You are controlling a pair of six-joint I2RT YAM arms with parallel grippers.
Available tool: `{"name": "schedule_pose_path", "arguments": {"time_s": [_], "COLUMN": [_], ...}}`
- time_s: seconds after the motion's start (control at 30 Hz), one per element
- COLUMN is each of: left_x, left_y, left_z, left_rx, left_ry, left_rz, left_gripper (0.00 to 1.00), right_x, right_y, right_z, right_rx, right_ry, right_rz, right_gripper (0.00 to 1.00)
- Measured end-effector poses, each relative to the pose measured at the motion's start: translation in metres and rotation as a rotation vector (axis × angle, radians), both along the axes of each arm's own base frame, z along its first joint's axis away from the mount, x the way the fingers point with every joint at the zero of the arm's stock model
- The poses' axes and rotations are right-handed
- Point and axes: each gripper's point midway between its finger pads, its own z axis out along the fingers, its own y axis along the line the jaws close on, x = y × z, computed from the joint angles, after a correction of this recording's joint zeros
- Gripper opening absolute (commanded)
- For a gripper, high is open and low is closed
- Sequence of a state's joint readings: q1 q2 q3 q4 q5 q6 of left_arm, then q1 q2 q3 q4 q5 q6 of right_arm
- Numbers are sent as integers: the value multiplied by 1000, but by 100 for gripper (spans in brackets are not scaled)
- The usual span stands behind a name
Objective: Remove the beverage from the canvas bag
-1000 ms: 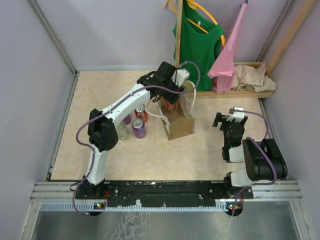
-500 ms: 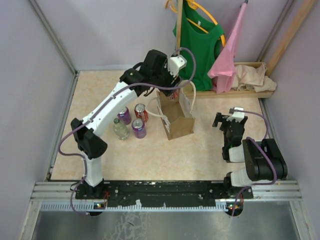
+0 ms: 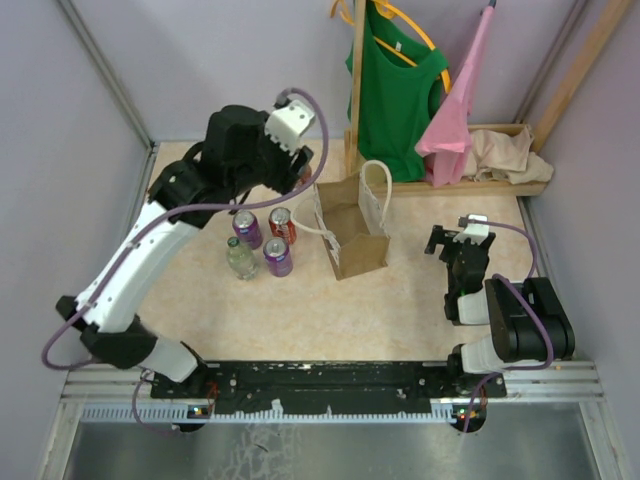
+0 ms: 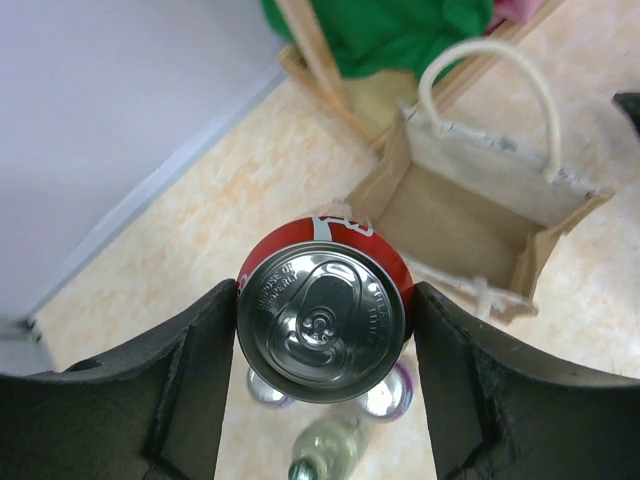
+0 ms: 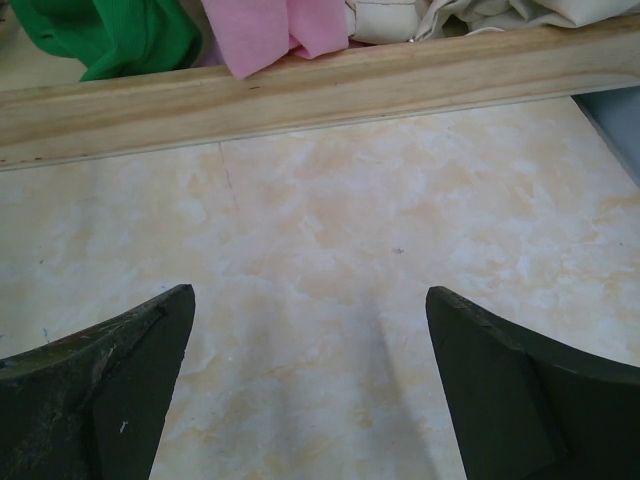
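Note:
The floor at the near side of the standing drinks is bare, so the left gripper will next carry the red can back and down past them and release it there.
My left gripper is shut on a red beverage can, seen from above with its silver top, and holds it in the air over the floor to the left of the canvas bag. In the top view the left gripper hangs above the group of drinks, and the arm hides the held can. The tan canvas bag stands upright and open with its cream rope handles. My right gripper is open and empty, right of the bag, over bare floor.
A purple can, a red can, another purple can and a clear bottle stand left of the bag. A wooden rack at the back holds a green shirt, a pink cloth and a beige cloth heap.
My left arm has lifted the red can out of the bag and swung it left, over the standing drinks. The right arm has not moved.

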State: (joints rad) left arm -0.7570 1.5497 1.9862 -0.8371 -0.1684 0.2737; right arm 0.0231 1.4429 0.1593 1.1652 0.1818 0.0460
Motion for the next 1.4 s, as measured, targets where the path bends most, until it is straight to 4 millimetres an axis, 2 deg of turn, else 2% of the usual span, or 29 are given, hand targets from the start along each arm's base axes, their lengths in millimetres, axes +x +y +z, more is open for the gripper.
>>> {"name": "schedule_pose_path", "arguments": {"time_s": [0.1, 0.3, 0.43, 0.57, 0.7, 0.73, 0.77, 1.0, 1.13, 1.4], "left_x": [-19, -62, -86, -103, -115, -118, -119, -127, -125, -115], "left_y": [31, 83, 104, 116, 121, 121, 121, 114, 112, 105], "left_z": [-7, -59, -102, -138, -171, -185, -189, -243, -258, -275], "left_rx": [5, 29, 33, 12, -11, -20, -21, -59, -75, -63], "left_ry": [14, 138, 231, 302, 362, 384, 393, 485, 501, 512], "left_rz": [72, 196, 261, 312, 350, 361, 365, 396, 419, 446], "left_gripper": [0, 0, 0, 0, 0, 0, 0, 0, 0, 0], "right_x": [0, 0, 0, 0, 0, 0, 0, 0, 0, 0], "right_y": [0, 0, 0, 0, 0, 0, 0, 0, 0, 0], "right_z": [0, 0, 0, 0, 0, 0, 0, 0, 0, 0], "right_rx": [0, 0, 0, 0, 0, 0, 0, 0, 0, 0], "right_ry": [0, 0, 0, 0, 0, 0, 0, 0, 0, 0], "right_rz": [0, 0, 0, 0, 0, 0, 0, 0, 0, 0], "right_gripper": [99, 99, 99, 99, 99, 99, 99, 99, 99, 99]}}
